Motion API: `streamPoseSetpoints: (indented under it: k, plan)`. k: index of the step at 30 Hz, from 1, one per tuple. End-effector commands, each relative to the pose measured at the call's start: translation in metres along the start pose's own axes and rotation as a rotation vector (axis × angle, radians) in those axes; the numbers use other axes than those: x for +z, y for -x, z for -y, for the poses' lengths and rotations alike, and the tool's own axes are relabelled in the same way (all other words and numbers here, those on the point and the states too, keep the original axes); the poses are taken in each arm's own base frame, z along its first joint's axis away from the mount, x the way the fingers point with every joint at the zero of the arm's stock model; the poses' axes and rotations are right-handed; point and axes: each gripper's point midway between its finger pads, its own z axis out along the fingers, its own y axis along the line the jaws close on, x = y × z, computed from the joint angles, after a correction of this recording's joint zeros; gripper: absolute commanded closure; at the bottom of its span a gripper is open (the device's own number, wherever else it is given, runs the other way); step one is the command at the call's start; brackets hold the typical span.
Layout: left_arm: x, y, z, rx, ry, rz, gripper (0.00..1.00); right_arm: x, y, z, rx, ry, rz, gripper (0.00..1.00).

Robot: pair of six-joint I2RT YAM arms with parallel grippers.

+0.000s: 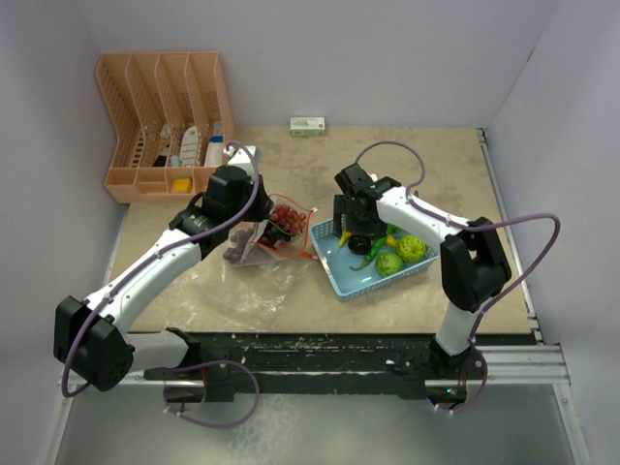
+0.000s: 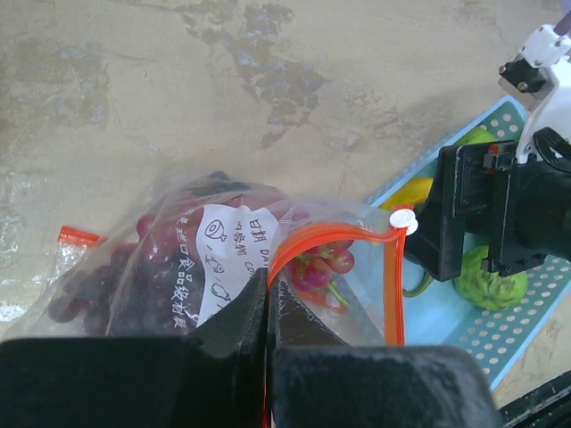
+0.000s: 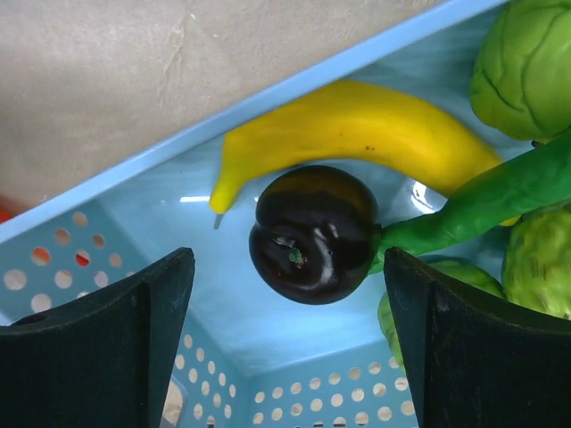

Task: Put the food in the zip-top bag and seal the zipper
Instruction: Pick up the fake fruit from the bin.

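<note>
The dark purple round fruit (image 1: 359, 244) (image 3: 312, 234) lies below, between the open fingers, so my right gripper will next go down over it and close on its opposite sides.
The clear zip-top bag (image 1: 260, 242) lies left of the light-blue basket (image 1: 351, 283), with dark red grape bunches (image 2: 319, 264) inside it. My left gripper (image 2: 268, 283) is shut on the bag's mouth edge, pinching the orange-red zipper (image 2: 323, 234) and holding the mouth lifted. My right gripper (image 3: 287, 260) hangs open inside the basket (image 3: 107, 234), its fingers on either side of a dark purple round fruit (image 3: 312, 234) without touching it. A yellow banana (image 3: 357, 125), a long green pepper (image 3: 486, 198) and round green fruits (image 3: 526, 62) lie beside it.
An orange slotted organiser (image 1: 165, 111) stands at the back left. A small white-and-green box (image 1: 307, 125) lies at the table's far edge. Grey walls close in on both sides, and a metal rail runs along the right edge.
</note>
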Motion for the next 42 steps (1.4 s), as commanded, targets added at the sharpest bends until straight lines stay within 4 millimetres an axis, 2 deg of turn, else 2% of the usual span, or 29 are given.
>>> streamPoseSetpoints:
  k: [1,9,15,19,21,23,26,28,30,33,36,42]
  plan:
    - [-0.005,0.020,0.011,-0.003,-0.044,0.067,1.00,0.005,-0.005,0.008,0.031,-0.048,0.003,0.11]
    - [-0.004,0.018,0.010,-0.001,-0.038,0.064,1.00,0.025,-0.022,0.015,0.038,-0.086,-0.034,0.17]
    - [-0.004,0.018,0.009,0.001,-0.034,0.061,1.00,0.031,-0.018,0.021,0.027,-0.124,-0.010,0.27]
    - [-0.004,0.019,0.008,0.003,-0.028,0.063,1.00,0.027,-0.016,0.019,0.029,-0.112,-0.001,0.48]
    - [-0.004,0.019,0.008,0.002,-0.028,0.063,1.00,0.024,-0.016,0.019,0.033,-0.105,0.000,0.65]
    - [-0.004,0.019,0.008,0.002,-0.028,0.061,1.00,0.017,-0.015,0.020,0.035,-0.101,0.006,0.76]
    - [-0.005,0.019,0.009,0.001,-0.030,0.060,1.00,-0.002,-0.008,0.023,0.045,-0.092,0.031,0.82]
    - [-0.004,0.019,0.009,-0.002,-0.032,0.060,1.00,-0.027,0.010,0.021,0.035,-0.054,0.106,0.82]
    - [-0.003,0.018,0.010,-0.003,-0.035,0.058,1.00,-0.053,0.024,0.008,0.023,0.052,0.173,0.83]
    - [-0.002,0.018,0.010,-0.006,-0.037,0.057,1.00,-0.094,0.038,-0.015,-0.006,0.246,0.264,0.86]
    - [-0.001,0.019,0.012,-0.010,-0.042,0.056,1.00,-0.128,0.040,-0.045,-0.042,0.440,0.322,0.86]
    - [-0.002,0.025,0.017,-0.009,-0.056,0.063,1.00,-0.167,0.024,-0.114,-0.144,0.648,0.368,0.88]
